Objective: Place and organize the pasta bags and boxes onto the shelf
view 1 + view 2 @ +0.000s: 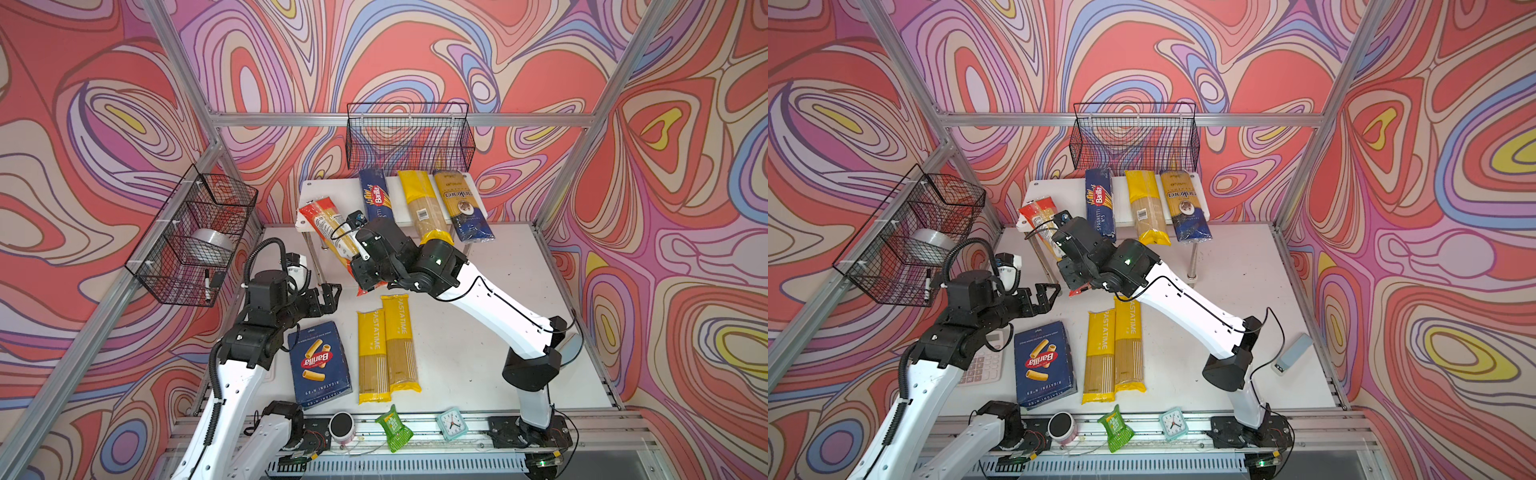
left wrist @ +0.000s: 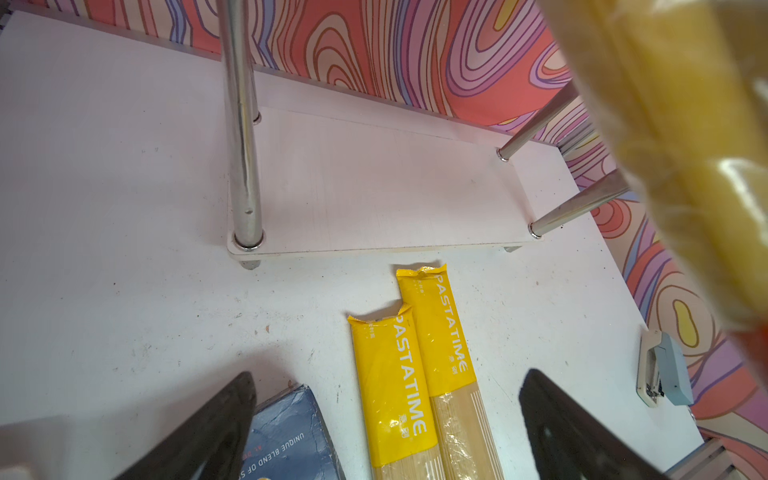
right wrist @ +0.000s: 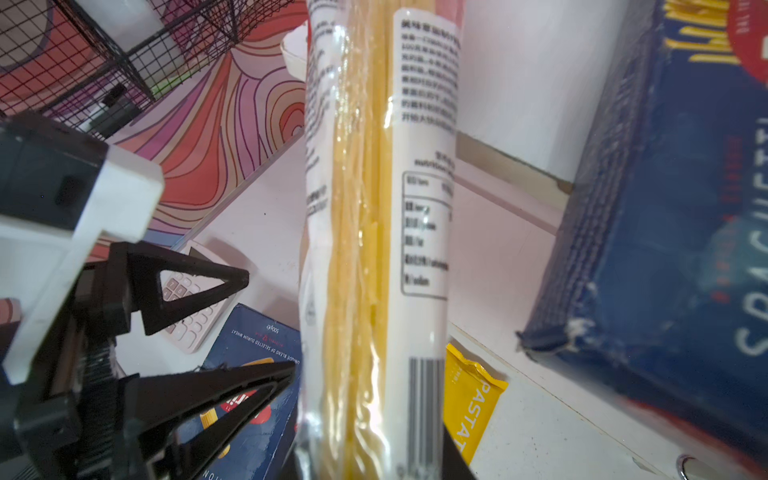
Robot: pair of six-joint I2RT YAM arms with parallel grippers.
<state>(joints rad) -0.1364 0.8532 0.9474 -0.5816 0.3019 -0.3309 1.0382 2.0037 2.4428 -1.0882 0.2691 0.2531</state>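
The robot's right gripper will next carry the red spaghetti bag outward onto the top level's bare end [image 1: 336, 189] [image 3: 520, 88] and let it go, because only the far end of the bag overlaps the level.
My right gripper [image 1: 356, 270] [image 3: 374, 465] is shut on the red spaghetti bag [image 1: 326, 226] [image 1: 1040, 216] [image 3: 374, 208]. The bag is tilted, its far end over the left of the white shelf's top tier [image 1: 316, 191] [image 1: 1050, 191]. On that tier lie the narrow Barilla box [image 1: 376, 195], a yellow bag [image 1: 424, 203] and a gold and blue bag [image 1: 461, 203]. On the table lie the wide rigatoni box [image 1: 320, 361] [image 2: 291, 436] and two yellow bags [image 1: 386, 349] [image 2: 415, 374]. My left gripper [image 1: 328, 295] [image 2: 386, 436] hangs open above the table, holding nothing.
Black wire baskets hang at the back [image 1: 409, 137] and left [image 1: 195, 237]. A calculator [image 1: 984, 365] lies by the left arm and a stapler [image 1: 1291, 353] at the right edge. A can [image 1: 341, 426], a green packet [image 1: 392, 428] and a clock [image 1: 451, 424] line the front rail. The shelf's lower tier [image 2: 374, 187] holds nothing.
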